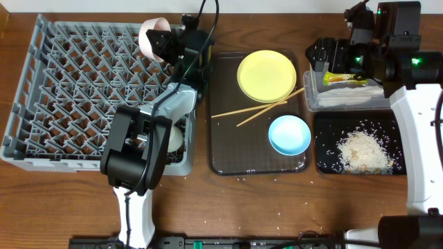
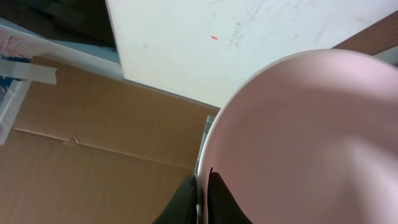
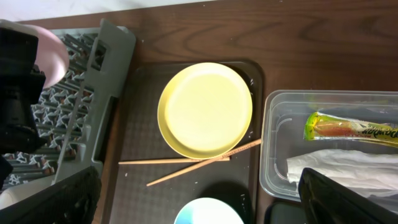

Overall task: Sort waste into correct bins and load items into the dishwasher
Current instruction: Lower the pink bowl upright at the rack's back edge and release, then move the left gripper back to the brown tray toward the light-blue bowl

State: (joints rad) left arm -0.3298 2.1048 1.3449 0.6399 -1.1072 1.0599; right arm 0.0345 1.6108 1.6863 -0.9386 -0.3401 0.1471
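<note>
The left gripper shifts slightly right and opens next with the pink bowl [image 1: 152, 36] tilted over the far wires of the grey dish rack, which frees the bowl's rim.
My left gripper [image 1: 166, 43] is shut on the rim of the white bowl [image 1: 152, 36], which looks pinkish and is held tilted above the far right edge of the grey dish rack [image 1: 76, 83]. In the left wrist view the bowl [image 2: 311, 137] fills the right side, with the fingers [image 2: 202, 199] pinched on its rim. The small white cup [image 1: 177, 138] sits in the rack under the left arm. My right gripper [image 1: 325, 59] is open and empty above the left end of the clear tub [image 1: 313, 100], which holds the snack wrapper [image 1: 346, 78] and the napkin [image 1: 356, 93]. The rice [image 1: 363, 149] lies in the black tray [image 1: 325, 162].
The dark brown serving tray [image 1: 225, 149] holds the yellow plate [image 1: 266, 75], two chopsticks [image 1: 257, 109] and the light blue bowl [image 1: 289, 133]. The right wrist view shows the plate [image 3: 205, 109], chopsticks [image 3: 180, 163], wrapper [image 3: 351, 127] and napkin [image 3: 342, 165]. Loose grains lie on the table's front.
</note>
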